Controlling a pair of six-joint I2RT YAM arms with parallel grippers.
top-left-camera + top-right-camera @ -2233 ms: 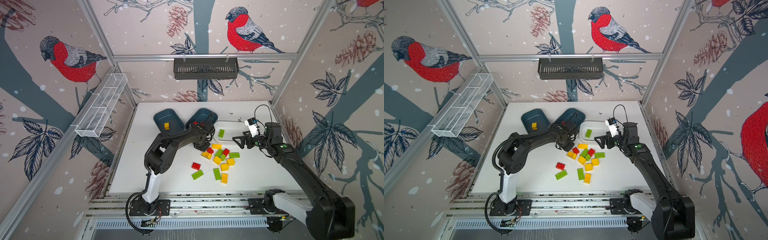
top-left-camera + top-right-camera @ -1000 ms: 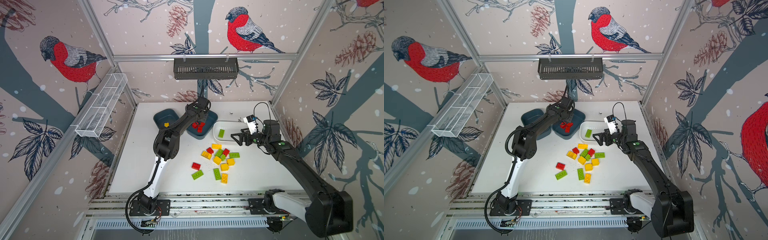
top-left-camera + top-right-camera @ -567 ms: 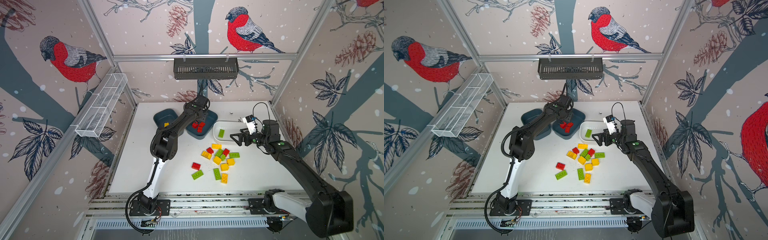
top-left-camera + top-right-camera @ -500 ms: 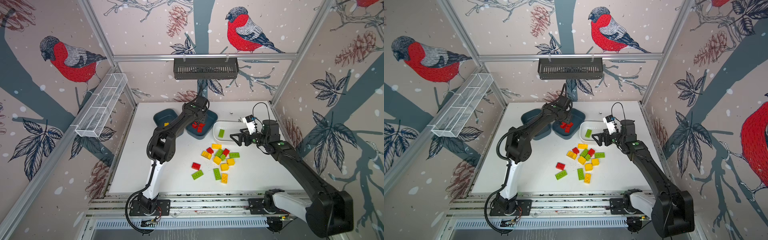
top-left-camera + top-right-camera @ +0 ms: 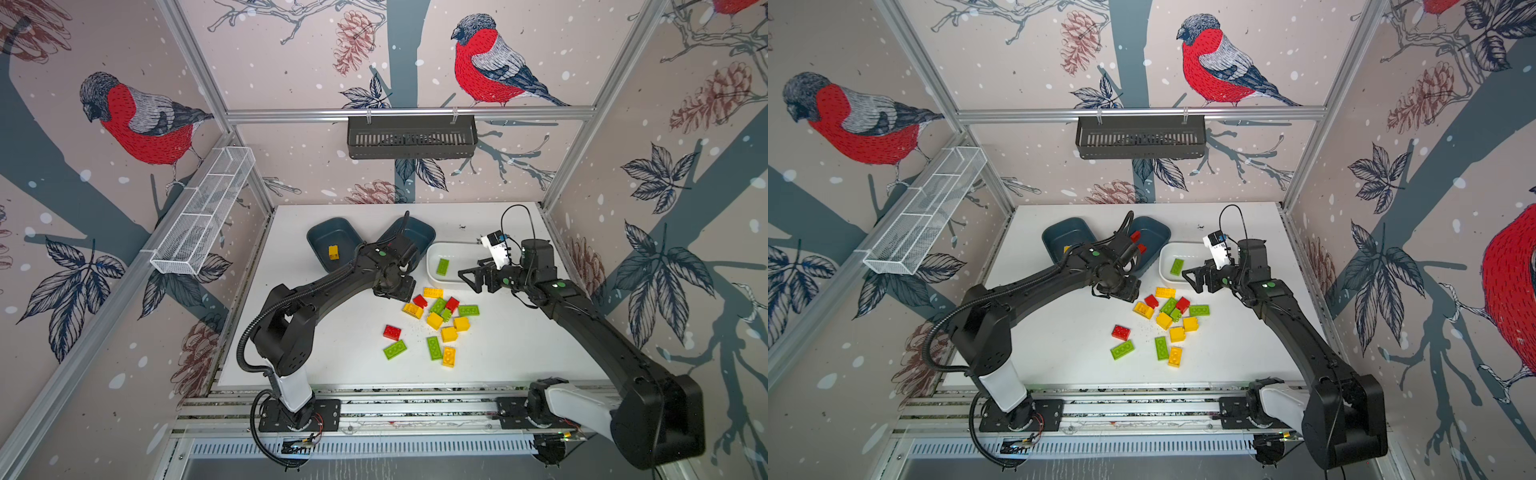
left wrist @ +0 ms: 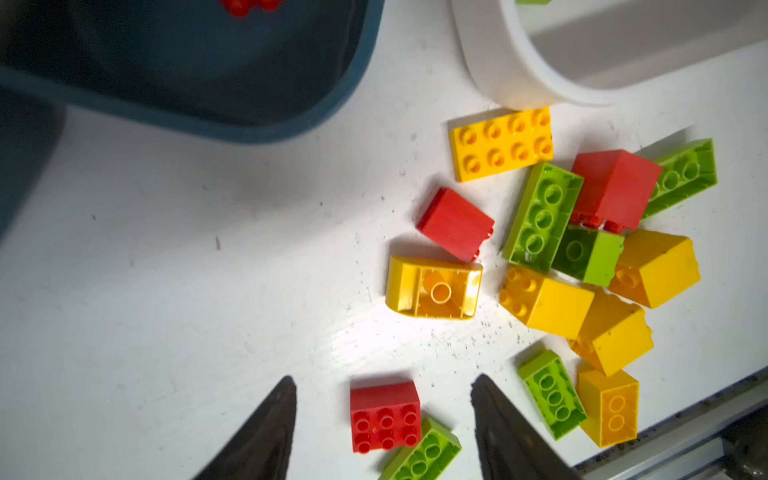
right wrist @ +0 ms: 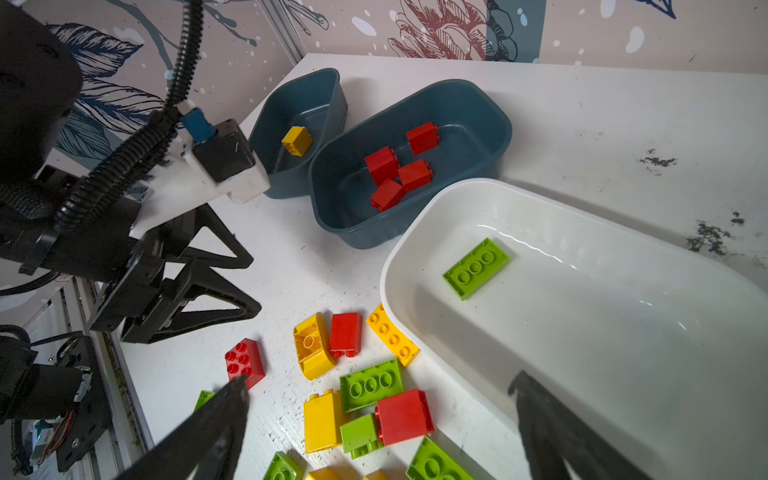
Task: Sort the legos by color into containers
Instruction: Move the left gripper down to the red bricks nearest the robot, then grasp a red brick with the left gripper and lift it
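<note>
Next, my left gripper comes back and down around the red lego clear of the pile, since it sits below the open fingers and nearer my base.
Loose red, yellow and green legos (image 5: 440, 318) lie in a pile mid-table. The left teal container (image 5: 328, 232) holds a yellow lego (image 7: 296, 140). Several red legos (image 7: 399, 170) lie in the middle teal container (image 7: 478, 124). The white container (image 5: 432, 253) holds a green lego (image 5: 442, 266). My left gripper (image 5: 395, 289) hangs open and empty over the table at the pile's left edge; a red lego (image 6: 384, 415) lies on the table below its jaws. My right gripper (image 5: 469, 276) stands wide open and empty over the white container's near rim.
A black slotted basket (image 5: 411, 137) hangs on the back wall and a white wire rack (image 5: 203, 220) on the left wall. The left arm's forearm crosses over the middle container's near corner. A metal rail (image 5: 395, 407) runs along the table's front edge.
My left gripper was shut over the middle teal container; it has opened, a red lego dropped in there, and the arm has drawn up and toward the front, to over the pile's left edge. The right arm has barely moved.
</note>
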